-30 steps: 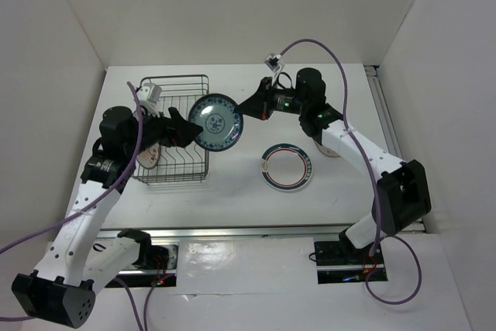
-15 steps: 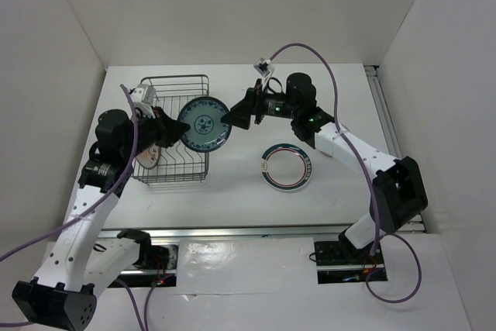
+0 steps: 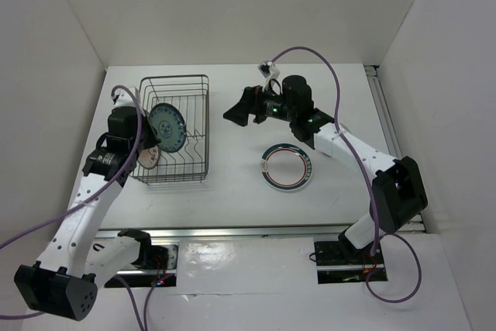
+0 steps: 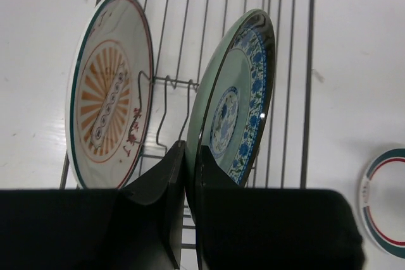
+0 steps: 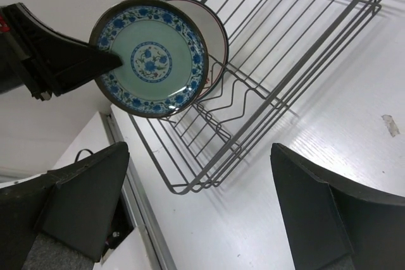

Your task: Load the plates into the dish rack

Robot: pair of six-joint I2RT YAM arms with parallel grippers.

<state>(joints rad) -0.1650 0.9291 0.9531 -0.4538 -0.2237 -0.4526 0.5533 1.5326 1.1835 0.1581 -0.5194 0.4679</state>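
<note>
The empty bent wires beside the orange plate are below the left gripper, so the robot will lower the teal plate, which is on its edge, down among them and let go of the teal plate's rim.
My left gripper (image 3: 149, 132) is shut on the rim of the teal-blue patterned plate (image 3: 167, 127), holding it on edge over the dish rack (image 3: 200, 83). In the left wrist view both fingers (image 4: 166, 175) pinch the teal plate (image 4: 237, 93). It stands beside the orange sunburst plate (image 4: 111, 121), which is upright in the rack (image 4: 288, 61). My right gripper (image 3: 240, 108) hangs open to the rack's right with nothing in it. Its wrist view shows the gripper (image 5: 197, 156) open, facing the teal plate (image 5: 150, 57) and the rack (image 5: 285, 49). A white plate with blue-and-red rim rings (image 3: 287, 167) lies flat on the table.
White walls enclose the table on the left, back and right. A metal rail (image 3: 256, 230) runs along the near edge by the arm bases. Purple cables (image 3: 325, 60) loop over both arms. The ringed plate (image 4: 386, 203) shows at the left wrist view's right edge.
The right gripper opened and let go of the teal plate. The left gripper shut on its rim and carried it left, from beside the rack to over it.
</note>
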